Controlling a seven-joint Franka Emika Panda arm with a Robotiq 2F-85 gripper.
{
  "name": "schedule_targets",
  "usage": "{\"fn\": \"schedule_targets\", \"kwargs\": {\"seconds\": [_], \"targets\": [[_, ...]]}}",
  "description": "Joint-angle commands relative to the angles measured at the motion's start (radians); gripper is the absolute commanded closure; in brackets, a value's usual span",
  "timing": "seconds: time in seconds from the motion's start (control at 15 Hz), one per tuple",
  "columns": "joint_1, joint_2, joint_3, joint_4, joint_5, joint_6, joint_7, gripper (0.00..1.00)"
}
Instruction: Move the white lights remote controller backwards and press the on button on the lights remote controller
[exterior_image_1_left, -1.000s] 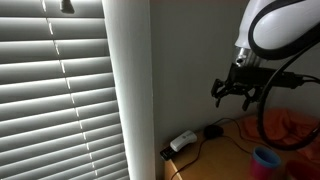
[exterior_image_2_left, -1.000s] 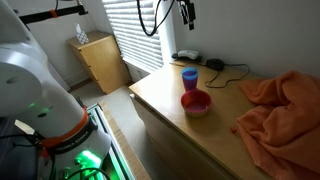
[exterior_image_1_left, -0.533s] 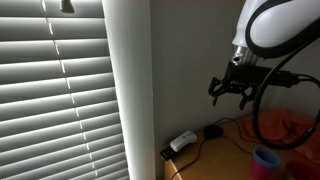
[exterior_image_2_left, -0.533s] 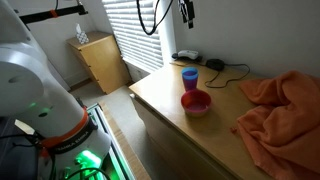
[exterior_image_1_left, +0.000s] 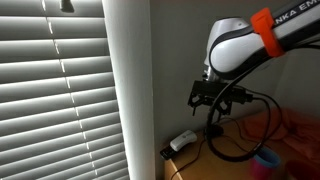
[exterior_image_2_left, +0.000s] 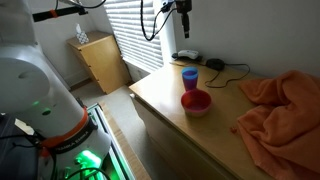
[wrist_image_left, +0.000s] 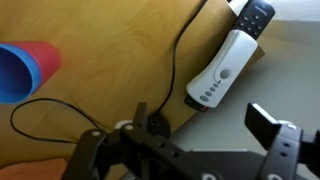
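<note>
The white remote is at an angle below my gripper's open fingers. I should next lower my gripper, turn it in line with the remote and bring the fingers down around the remote's button end (exterior_image_1_left: 188, 136) (wrist_image_left: 213, 86).
The white lights remote controller (wrist_image_left: 222, 70) lies on the wooden table's far corner, buttons up, overhanging the edge. It also shows in both exterior views (exterior_image_1_left: 182, 141) (exterior_image_2_left: 187, 55). A slim black remote (wrist_image_left: 253, 18) lies underneath it, sticking out at both ends. My gripper (wrist_image_left: 200, 121) is open and empty. It hangs in the air above the white remote without touching it, as both exterior views show (exterior_image_1_left: 218, 100) (exterior_image_2_left: 185, 22).
A blue cup (wrist_image_left: 22, 72) (exterior_image_2_left: 190, 77) and a red bowl (exterior_image_2_left: 196, 102) stand on the wooden table (exterior_image_2_left: 160, 115). An orange cloth (exterior_image_2_left: 285, 100) covers its other end. A black lump with a cable (exterior_image_1_left: 212, 131) lies beside the remotes. Window blinds (exterior_image_1_left: 60, 100) and a wall (exterior_image_1_left: 128, 90) stand close behind.
The arm has swung toward the window and dropped a little, bringing the open gripper over the remotes. The remotes, cup and bowl have not moved.
</note>
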Motion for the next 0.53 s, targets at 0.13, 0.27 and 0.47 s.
{"fn": "schedule_targets", "kwargs": {"seconds": [0.13,0.27,0.47], "targets": [[0.028,0.133,-0.036,0.086,0.082,0.071,0.070,0.00],[0.028,0.169,-0.030,0.090,0.124,0.126,0.059,0.00],[0.044,0.216,-0.035,0.096,0.158,0.177,0.067,0.00]]}}
